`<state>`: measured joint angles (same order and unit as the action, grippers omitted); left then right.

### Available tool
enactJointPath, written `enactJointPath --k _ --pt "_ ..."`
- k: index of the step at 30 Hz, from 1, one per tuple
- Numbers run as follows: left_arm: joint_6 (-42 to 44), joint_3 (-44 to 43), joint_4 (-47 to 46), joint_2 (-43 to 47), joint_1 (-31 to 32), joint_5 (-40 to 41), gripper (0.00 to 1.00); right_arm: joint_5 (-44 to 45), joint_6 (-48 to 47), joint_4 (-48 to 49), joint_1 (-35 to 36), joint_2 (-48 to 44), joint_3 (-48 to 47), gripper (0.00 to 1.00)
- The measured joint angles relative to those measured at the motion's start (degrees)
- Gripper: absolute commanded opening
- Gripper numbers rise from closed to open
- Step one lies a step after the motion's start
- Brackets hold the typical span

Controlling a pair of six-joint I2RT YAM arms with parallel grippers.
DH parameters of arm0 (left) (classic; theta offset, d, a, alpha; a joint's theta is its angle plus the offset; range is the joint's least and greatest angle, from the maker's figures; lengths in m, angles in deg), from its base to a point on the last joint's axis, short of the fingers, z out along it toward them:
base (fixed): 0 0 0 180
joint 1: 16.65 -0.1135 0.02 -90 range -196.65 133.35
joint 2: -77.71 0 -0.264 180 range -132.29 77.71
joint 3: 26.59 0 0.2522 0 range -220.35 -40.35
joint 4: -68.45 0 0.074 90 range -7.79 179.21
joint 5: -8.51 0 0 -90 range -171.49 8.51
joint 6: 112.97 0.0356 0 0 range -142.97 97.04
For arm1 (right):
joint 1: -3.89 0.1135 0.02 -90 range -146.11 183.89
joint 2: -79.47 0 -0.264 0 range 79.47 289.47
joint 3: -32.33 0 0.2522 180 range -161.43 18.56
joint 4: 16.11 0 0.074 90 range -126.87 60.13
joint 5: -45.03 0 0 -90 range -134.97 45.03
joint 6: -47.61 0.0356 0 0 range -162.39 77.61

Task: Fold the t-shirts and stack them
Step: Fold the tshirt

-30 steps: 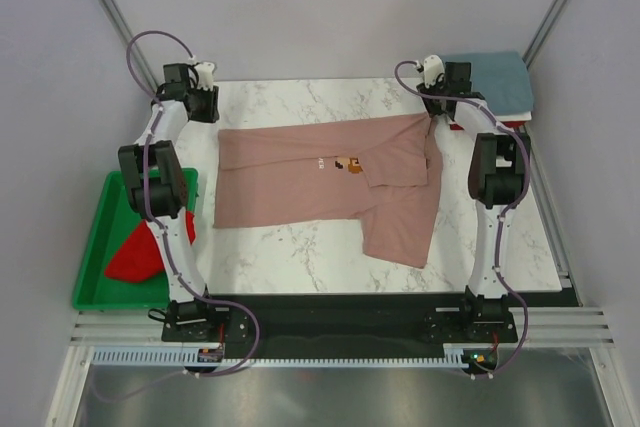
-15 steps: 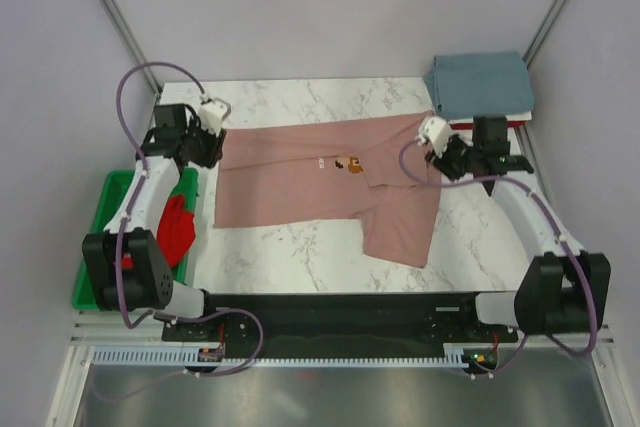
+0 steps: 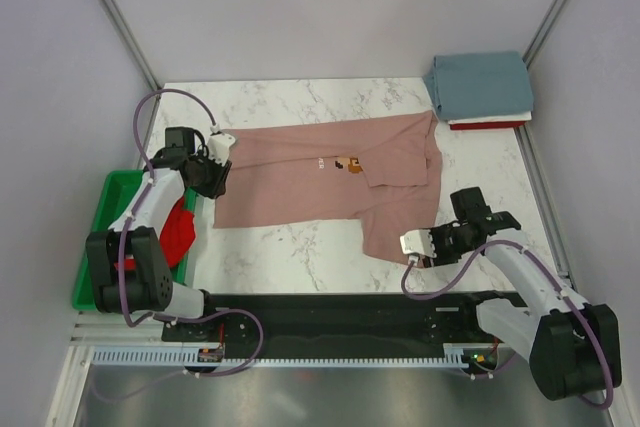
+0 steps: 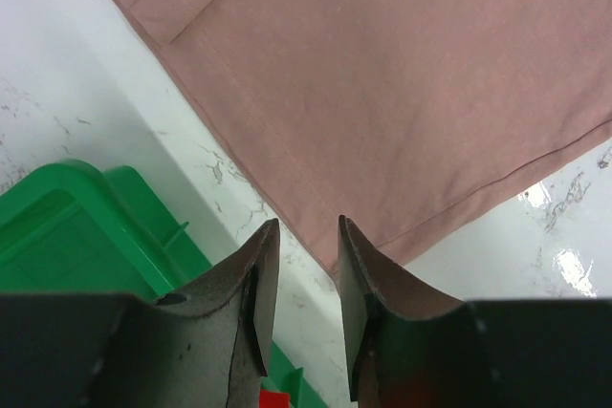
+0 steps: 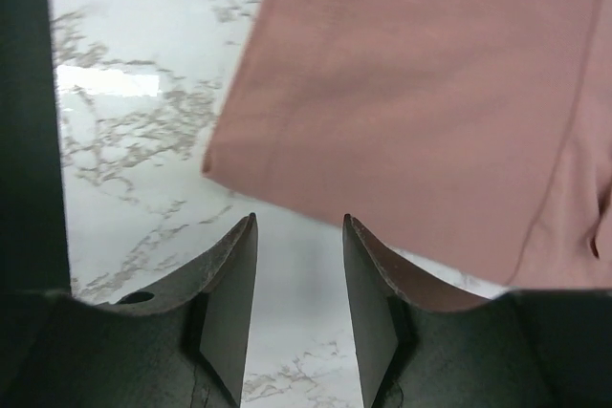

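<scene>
The t-shirt fold's near corner is beside the open fingers of my right gripper. My right gripper will next move down and to the left in the wrist view onto this corner.
The dusty-pink t-shirt lies spread on the marble table, its right part folded down toward the near edge. My left gripper is open and empty over the shirt's left edge near its near-left corner; the wrist view shows the pink shirt just ahead of my left gripper. My right gripper is open and empty just off the near-right corner of the fold; the wrist view shows the shirt ahead of it. The grey-blue shirt lies folded at the back right. The red shirt lies in the tray.
The green plastic tray stands on the table's left part, and shows in the left wrist view. A thin red and white layer shows under the grey-blue shirt. Bare marble lies in front of the pink shirt.
Both arms swung from the far corners toward the near side. The left gripper came down along the shirt's left edge. The right gripper moved from the right sleeve to the near-right corner.
</scene>
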<state>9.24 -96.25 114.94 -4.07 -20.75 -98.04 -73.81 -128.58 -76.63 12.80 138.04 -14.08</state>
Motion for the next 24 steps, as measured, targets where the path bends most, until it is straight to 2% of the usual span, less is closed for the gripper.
enactJointPath --k 6,18,20,22,23,24 --pt "-0.3 -0.8 0.7 -0.6 0.0 0.4 0.38 -0.5 -9.9 -3.9 1.7 0.9 1.5 0.51" --pt "-0.3 -1.6 1.7 -3.2 0.0 3.0 0.38 -1.1 -18.8 -5.4 2.9 9.0 0.7 0.47" --pt "-0.3 -1.6 1.7 -3.4 0.0 3.2 0.38 -1.1 -19.4 -5.4 3.2 10.1 0.6 0.42" --pt "-0.2 -1.6 1.7 -3.6 0.0 3.6 0.38 -1.0 -19.7 -5.6 3.6 10.8 0.2 0.28" --pt "-0.2 -1.6 1.7 -3.7 0.0 3.8 0.38 -1.0 -19.7 -5.6 3.9 11.1 0.2 0.17" --pt "-0.2 -1.6 1.7 -3.8 0.0 4.1 0.38 -0.9 -19.8 -5.6 4.2 11.2 0.2 0.12"
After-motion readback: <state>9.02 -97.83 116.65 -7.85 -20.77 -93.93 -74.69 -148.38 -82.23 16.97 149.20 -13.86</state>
